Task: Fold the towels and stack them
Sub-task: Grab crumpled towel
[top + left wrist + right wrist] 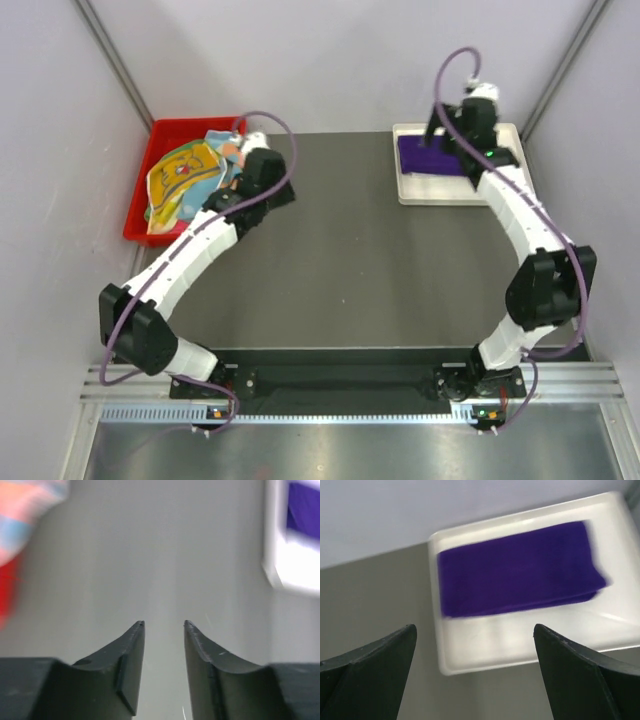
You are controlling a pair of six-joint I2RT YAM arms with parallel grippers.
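Note:
I need to swing my left gripper over the red bin next, down onto that towel's near edge (174,204), as the yellow printed towel is on top in it.
A deep purple towel (520,567) lies folded flat in the white tray (485,650), which stands at the back right (410,190). My right gripper (474,626) hovers just in front of and above the tray, jaws wide open and empty. Several crumpled towels fill the red bin (140,215) at the back left, a yellow printed one (185,170) on top. My left gripper (164,623) is over the dark table just right of the bin. Its jaws stand apart with nothing between them. A blurred orange and blue towel (25,515) shows at the left edge of its view.
Grey walls close in the table on the left, back and right. The dark tabletop (350,260) stretches between the bin and the tray. Both arm bases sit on the rail at the near edge.

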